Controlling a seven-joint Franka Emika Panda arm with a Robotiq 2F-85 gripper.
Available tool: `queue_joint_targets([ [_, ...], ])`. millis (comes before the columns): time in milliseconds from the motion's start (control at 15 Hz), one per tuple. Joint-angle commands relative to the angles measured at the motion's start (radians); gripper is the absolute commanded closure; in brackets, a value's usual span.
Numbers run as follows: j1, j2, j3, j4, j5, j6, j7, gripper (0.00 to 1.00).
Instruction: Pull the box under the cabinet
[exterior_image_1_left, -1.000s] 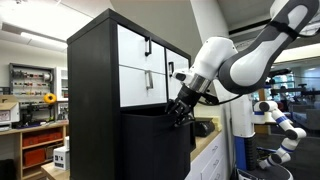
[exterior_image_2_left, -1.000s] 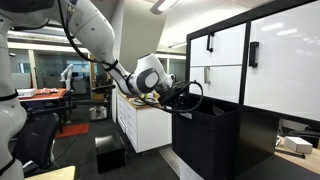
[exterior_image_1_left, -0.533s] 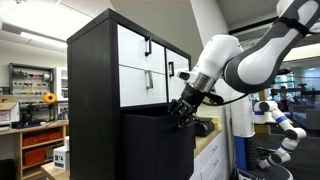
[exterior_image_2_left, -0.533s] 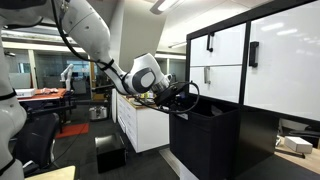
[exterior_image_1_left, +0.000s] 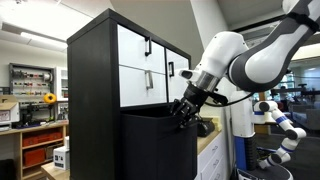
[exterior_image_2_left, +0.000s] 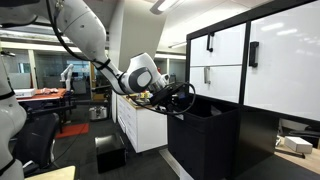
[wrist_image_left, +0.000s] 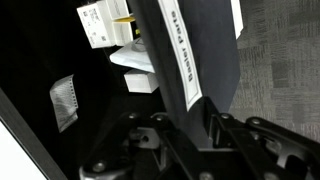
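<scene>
The box already stands well out from under the cabinet (exterior_image_1_left: 95, 70), so my gripper should pull the box's front top side (exterior_image_1_left: 182, 117) slightly farther back, then open to let it go.
The box (exterior_image_1_left: 160, 145) is a large matte-black bin standing out from under the tall black cabinet (exterior_image_1_left: 95, 70) with white door and drawer fronts; both show in both exterior views, the box (exterior_image_2_left: 205, 140) below the cabinet (exterior_image_2_left: 270, 60). My gripper (exterior_image_1_left: 184, 110) is shut on the box's front top wall (wrist_image_left: 185, 50), also seen in an exterior view (exterior_image_2_left: 176, 97). In the wrist view my gripper (wrist_image_left: 195, 125) clamps the dark wall, which carries a pale label (wrist_image_left: 180, 50). Small white items (wrist_image_left: 110, 25) lie inside the box.
A white counter with drawers (exterior_image_2_left: 140, 120) stands behind my arm. A wooden shelf unit with orange bins (exterior_image_1_left: 35, 140) is beside the cabinet. A small black bin (exterior_image_2_left: 108, 152) sits on the grey carpet floor (exterior_image_2_left: 100, 170). Another robot arm (exterior_image_1_left: 280, 125) stands further back.
My gripper has moved outward from the cabinet with the box's wall in it, and the box has slid further out.
</scene>
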Motion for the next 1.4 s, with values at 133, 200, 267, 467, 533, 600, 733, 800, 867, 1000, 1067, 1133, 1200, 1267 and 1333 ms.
queue_joint_targets([
  [133,0.006,-0.094,0.01,-0.08,0.014,-0.041,0.053,0.95],
  [200,0.006,-0.094,0.01,-0.081,0.015,-0.041,0.055,0.95],
  [267,0.006,-0.094,0.01,-0.081,0.016,-0.04,0.054,0.95],
  [467,0.009,-0.1,0.01,-0.089,0.022,-0.042,0.049,0.95],
  [533,0.01,-0.104,0.011,-0.093,0.027,-0.044,0.048,0.95],
  [600,0.012,-0.107,0.011,-0.097,0.034,-0.043,0.045,0.95],
  [733,0.012,-0.115,0.013,-0.106,0.041,-0.044,0.044,0.95],
  [800,0.009,-0.121,0.013,-0.112,0.037,-0.046,0.047,0.95],
  [867,0.011,-0.125,0.013,-0.117,0.045,-0.046,0.042,0.95],
  [1000,0.01,-0.133,0.013,-0.128,0.048,-0.048,0.043,0.95],
  [1067,0.01,-0.137,0.013,-0.133,0.048,-0.048,0.044,0.95],
  [1133,0.009,-0.14,0.014,-0.136,0.046,-0.048,0.044,0.95],
  [1200,0.009,-0.142,0.015,-0.137,0.042,-0.048,0.044,0.95],
  [1267,0.009,-0.14,0.016,-0.132,0.044,-0.054,0.048,0.67],
  [1333,-0.001,-0.138,0.019,-0.125,0.017,-0.047,0.058,0.55],
])
